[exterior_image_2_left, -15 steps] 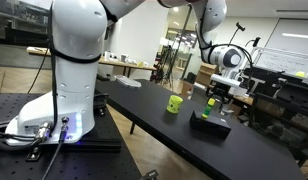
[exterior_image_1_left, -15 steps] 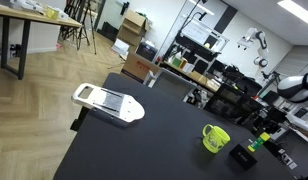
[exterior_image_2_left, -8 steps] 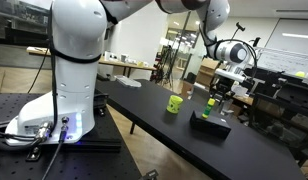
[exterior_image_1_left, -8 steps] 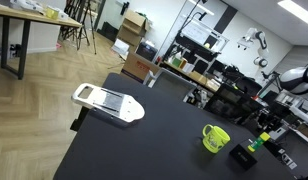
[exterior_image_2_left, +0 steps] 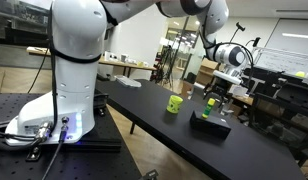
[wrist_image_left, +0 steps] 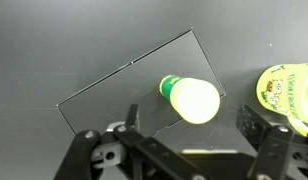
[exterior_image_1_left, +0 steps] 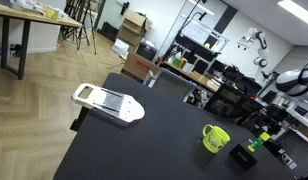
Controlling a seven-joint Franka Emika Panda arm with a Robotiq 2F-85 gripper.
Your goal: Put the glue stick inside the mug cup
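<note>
The green glue stick [exterior_image_2_left: 208,108] [wrist_image_left: 192,97] stands slightly toward the top in the wrist view between my gripper's open fingers. My gripper will move gently that way next and close on it.
The green glue stick [wrist_image_left: 192,97] stands upright on a flat black box [wrist_image_left: 114,90], its pale cap facing the wrist camera. It also shows in both exterior views [exterior_image_1_left: 256,142] [exterior_image_2_left: 211,103]. The lime mug cup [exterior_image_1_left: 215,138] [exterior_image_2_left: 174,103] stands on the black table beside the box; its rim shows at the right edge of the wrist view [wrist_image_left: 291,92]. My gripper [wrist_image_left: 189,125] [exterior_image_1_left: 266,122] [exterior_image_2_left: 220,92] hangs open just above the glue stick, one finger on each side, not touching it.
A white slicer with a grey blade [exterior_image_1_left: 107,102] lies near the far corner of the black table [exterior_image_1_left: 144,150]. The black box [exterior_image_1_left: 244,156] [exterior_image_2_left: 209,123] lies near the table edge. Lab benches, shelves and another robot stand behind the table.
The arm's wrist has risen slightly and then eased back a little above the glue stick. The glue stick, mug and box have not moved.
</note>
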